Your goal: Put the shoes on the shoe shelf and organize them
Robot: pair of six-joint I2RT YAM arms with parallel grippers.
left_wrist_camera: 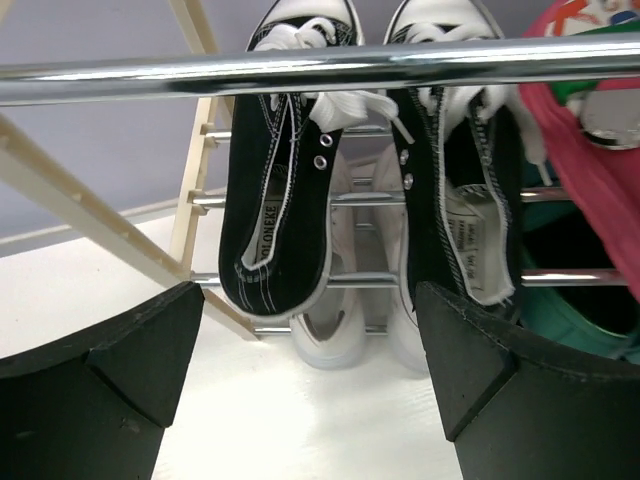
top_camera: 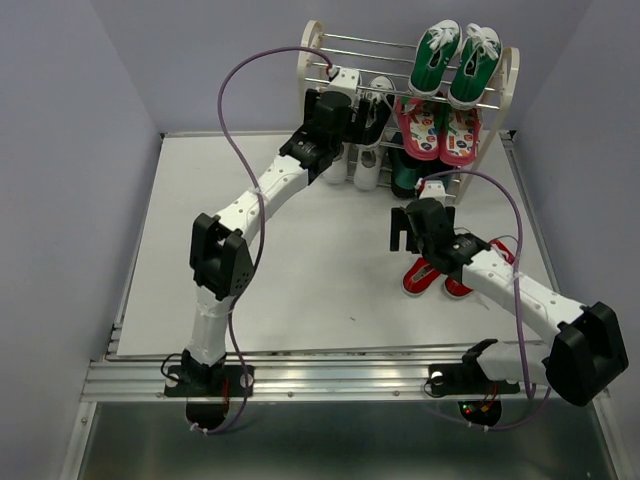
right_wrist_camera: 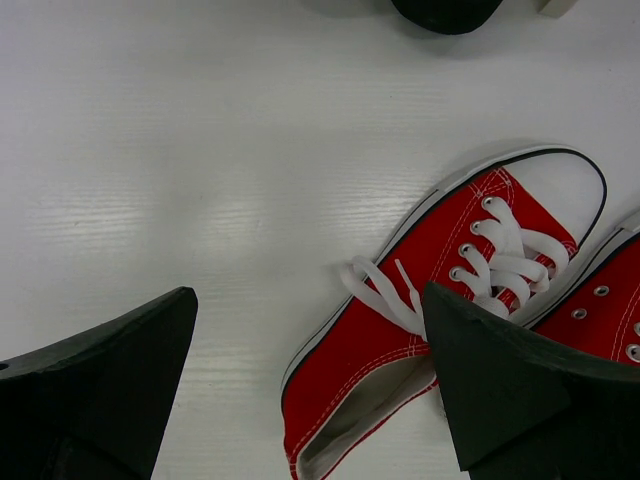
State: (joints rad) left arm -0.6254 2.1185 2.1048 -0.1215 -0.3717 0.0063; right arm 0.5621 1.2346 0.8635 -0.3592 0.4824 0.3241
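The right gripper turns and shifts right in its wrist view next, then lowers onto the nearer red sneaker's laces. Its fingers straddle mostly bare table.
The shoe shelf stands at the back. In the left wrist view, two black sneakers hang toes up on its middle rods, with two white sneakers below them at table level. My left gripper is open and empty just in front of the black pair; from the wrist its gripper frames the black sneakers. Two red sneakers lie on the table. My right gripper is open above them; in its wrist view the right fingertip overlaps the nearer red sneaker.
Green sneakers sit on the top tier at right, pink patterned slippers on the tier below. A dark green shoe sits at the shelf's bottom right. The white table has side walls.
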